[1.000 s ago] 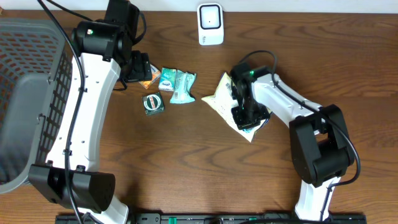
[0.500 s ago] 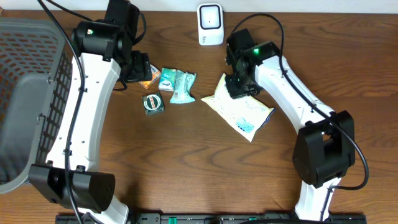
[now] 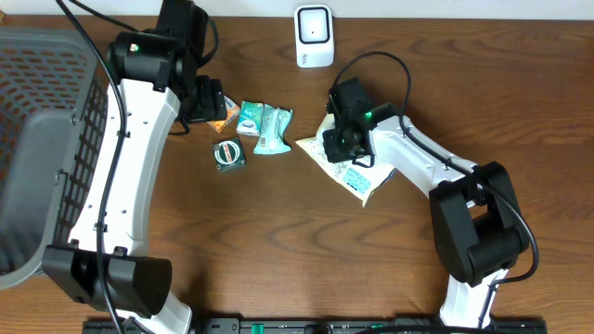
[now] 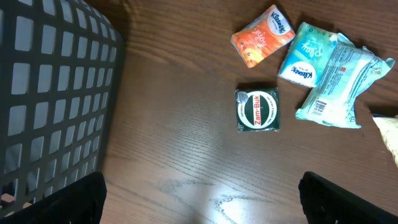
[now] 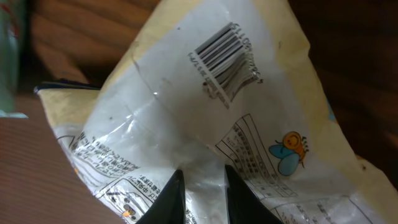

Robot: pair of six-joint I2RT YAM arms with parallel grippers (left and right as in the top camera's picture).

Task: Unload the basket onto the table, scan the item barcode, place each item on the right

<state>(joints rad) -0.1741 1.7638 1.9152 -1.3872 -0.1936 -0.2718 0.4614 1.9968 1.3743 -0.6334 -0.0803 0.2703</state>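
Observation:
The right gripper slides to the right in the overhead view toward the bag's teal-panelled end (image 3: 369, 178) next, then will lift off the bag and open, as the barcode already faces up.
A pale yellow and white snack bag (image 3: 357, 169) lies on the wooden table right of centre, its printed back up. The barcode (image 5: 227, 59) faces the right wrist camera. My right gripper (image 3: 336, 148) is at the bag's upper left part. In the right wrist view my right gripper (image 5: 204, 180) has its jaws a narrow gap apart, with the tips down on the glossy film (image 5: 186, 106). The white scanner (image 3: 314, 35) stands at the table's back edge, apart from the bag. My left gripper (image 4: 202, 199) hangs wide open over bare wood with nothing in it, near the small packets.
An orange Kleenex pack (image 4: 262, 36), a teal tissue pack (image 4: 306, 55), a pale green wrapped pack (image 4: 339, 81) and a green Zam-Buk tin (image 4: 257, 110) lie in a cluster left of the bag. A dark mesh basket (image 3: 37, 139) fills the table's left end.
My right gripper went from the bag's lower end to its upper left, and its jaws parted a little. The bag shifted slightly left and bunched up. The left arm stayed still.

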